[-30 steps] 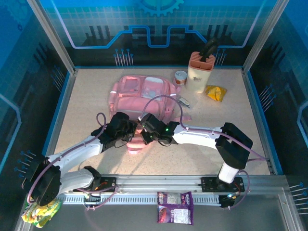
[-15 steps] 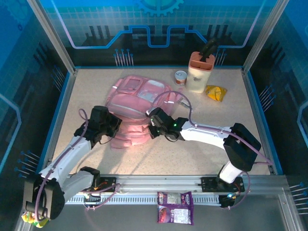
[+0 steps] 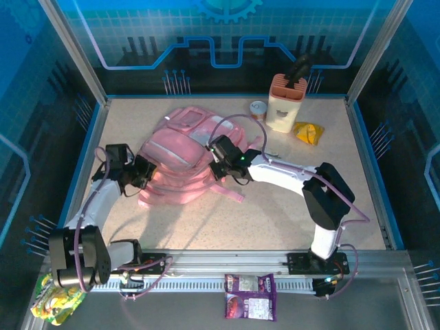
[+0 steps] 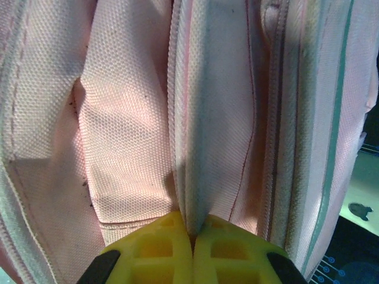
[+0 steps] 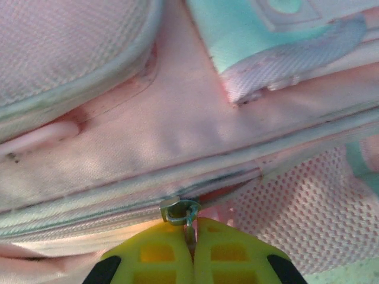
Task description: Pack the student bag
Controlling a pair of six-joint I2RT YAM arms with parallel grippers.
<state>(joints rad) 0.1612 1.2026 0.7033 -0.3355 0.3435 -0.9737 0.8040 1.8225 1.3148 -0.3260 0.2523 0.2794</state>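
Note:
My left gripper will next open its yellow fingers at the end of the bag and let go of the fold of pink fabric, which is pinched between the fingers.
The student bag (image 3: 180, 159), a soft pink backpack with white trim, lies slanted on the table left of centre. At its left end, my left gripper (image 3: 142, 172) is shut on a fold of the bag's pink fabric (image 4: 204, 148), pinched between the yellow fingers (image 4: 155, 248). My right gripper (image 3: 218, 159) sits at the bag's right side. Its yellow fingers (image 5: 231, 248) are shut on the metal zipper pull (image 5: 180, 211) of a pale zip line, beside a pink mesh pocket (image 5: 308, 201).
A pale holder with a salmon top (image 3: 286, 102) stands at the back right, with a small tin (image 3: 258, 110) to its left and a yellow packet (image 3: 309, 132) to its right. A purple packet (image 3: 250, 305) and a yellow-green packet (image 3: 58, 302) lie off the table's front edge.
Both grippers have drawn apart: the left arm swung far left, the right moved back. The bag slid left and turned, and now lies stretched between them.

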